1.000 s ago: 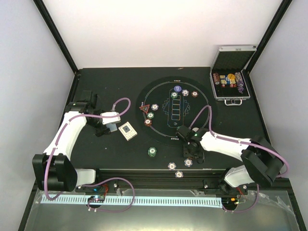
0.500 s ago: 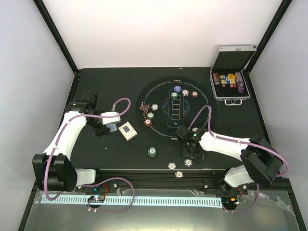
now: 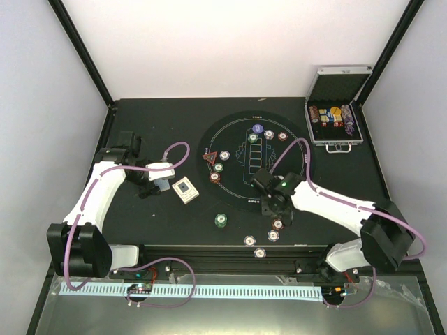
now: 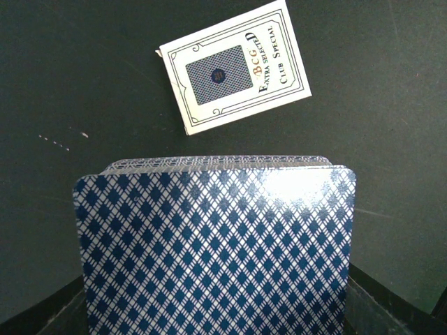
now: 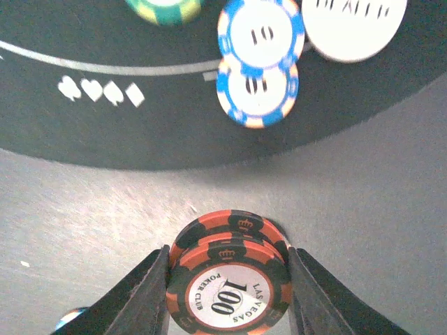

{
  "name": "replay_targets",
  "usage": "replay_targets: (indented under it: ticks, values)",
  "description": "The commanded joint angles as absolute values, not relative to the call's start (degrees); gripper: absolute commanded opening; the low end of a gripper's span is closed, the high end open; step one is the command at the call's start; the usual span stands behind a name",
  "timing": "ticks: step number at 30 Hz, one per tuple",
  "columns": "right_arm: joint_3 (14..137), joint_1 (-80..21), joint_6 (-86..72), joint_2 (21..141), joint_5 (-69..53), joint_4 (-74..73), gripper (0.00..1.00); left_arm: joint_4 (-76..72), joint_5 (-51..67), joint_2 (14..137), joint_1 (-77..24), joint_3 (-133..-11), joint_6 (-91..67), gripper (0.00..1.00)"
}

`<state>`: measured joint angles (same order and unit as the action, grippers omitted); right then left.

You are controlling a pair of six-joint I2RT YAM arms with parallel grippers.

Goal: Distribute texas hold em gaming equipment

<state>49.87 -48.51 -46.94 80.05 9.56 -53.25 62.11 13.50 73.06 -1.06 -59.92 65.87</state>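
The right gripper should next carry the stack outward past the blue-white chips, then down, and let go of it beside their group, because the mat beyond those chips lies outward.
In the right wrist view, my right gripper is shut on two stacked orange-black poker chips marked 100, low over the grey table. Beyond them on the black mat lie two blue-white chips, a green chip and the white round button. From above, the right gripper is at the mat's near edge. My left gripper is shut on a deck of blue diamond-backed playing cards, which fills the lower middle of the left wrist view and hides the fingers.
A white card box lies just right of the left gripper. A red triangular marker and more chips sit on the round mat. Loose chips and a green one lie near the front edge. An open silver case stands back right.
My right gripper has closed on the orange-black chips and moved from near the front edge up and left to the mat's near edge. The left arm has not moved.
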Motion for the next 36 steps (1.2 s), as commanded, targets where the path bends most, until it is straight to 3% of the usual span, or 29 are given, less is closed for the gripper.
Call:
replay_targets:
  ticks: [1, 13, 23, 36]
  values:
    - [55.3, -45.7, -43.4, 78.9, 13.5, -56.7, 0.31, 61.7, 14.2, 71.5, -0.7, -61.6, 66.8, 0.01]
    - [68.9, -29.5, -29.2, 93.8, 11.5, -50.9, 0.31, 62.5, 15.6, 71.6, -0.8, -61.5, 67.1, 0.02]
    - [74.5, -28.5, -27.2, 106.7, 9.4, -47.9, 0.3, 62.8, 15.9, 72.0, -1.2, -61.6, 67.0, 0.02]
    - [70.8, -26.5, -27.2, 108.6, 9.0, -45.0, 0.3, 62.4, 16.0, 72.3, -1.6, -61.7, 67.0, 0.02]
